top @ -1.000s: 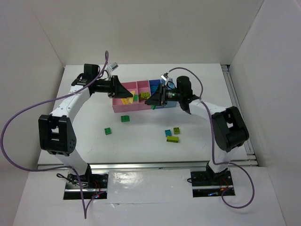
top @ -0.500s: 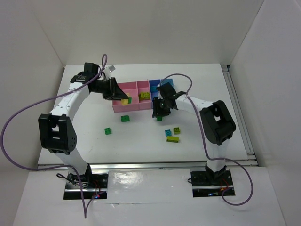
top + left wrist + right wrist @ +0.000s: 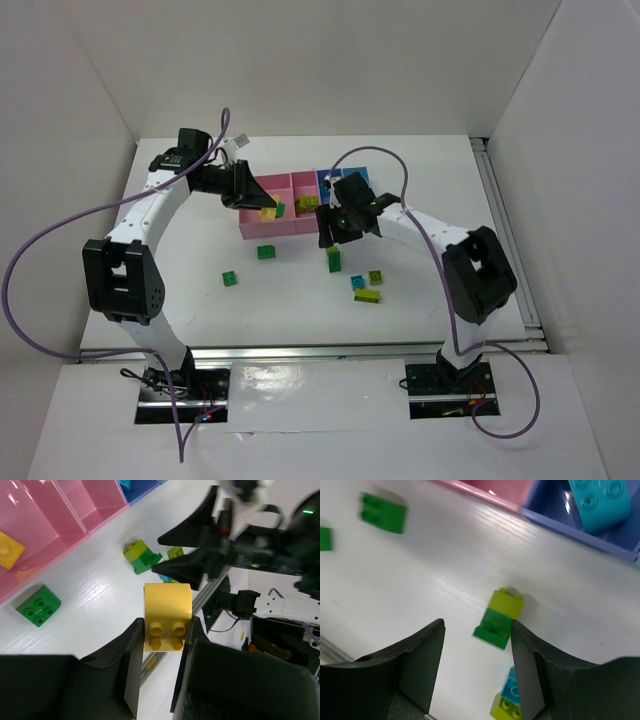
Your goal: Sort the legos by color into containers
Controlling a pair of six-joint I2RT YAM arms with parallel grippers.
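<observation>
My left gripper turns downward next, shifts outward and lowers over the bottom of the larger pink bin [image 3: 30, 520] to release, since another yellow brick already lies there.
My left gripper [image 3: 262, 207] is shut on a yellow brick [image 3: 267, 213] and holds it over the left pink bin [image 3: 252, 228]; in the left wrist view the yellow brick [image 3: 167, 611] sits between the fingers of my left gripper [image 3: 165, 630]. My right gripper [image 3: 330, 236] is open just in front of the row of bins. A joined lime-and-green brick [image 3: 334, 260] lies on the table below it; in the right wrist view this brick [image 3: 499, 617] lies beyond the right gripper [image 3: 477, 630], nearer its right finger. A cyan brick [image 3: 597, 500] lies in the blue-violet bin [image 3: 570, 527].
Two green bricks [image 3: 266, 252] [image 3: 231, 278] lie left of centre. A cyan brick [image 3: 357, 283], a lime brick [image 3: 367, 296] and an olive brick [image 3: 376, 276] lie right of centre. A lime brick [image 3: 307, 203] sits in the second pink bin. Another yellow brick [image 3: 9, 550] lies in a pink bin.
My right gripper has come off the bins toward the table, and the lime-and-green brick now lies free below it. My left gripper still holds the yellow brick over the pink bin.
</observation>
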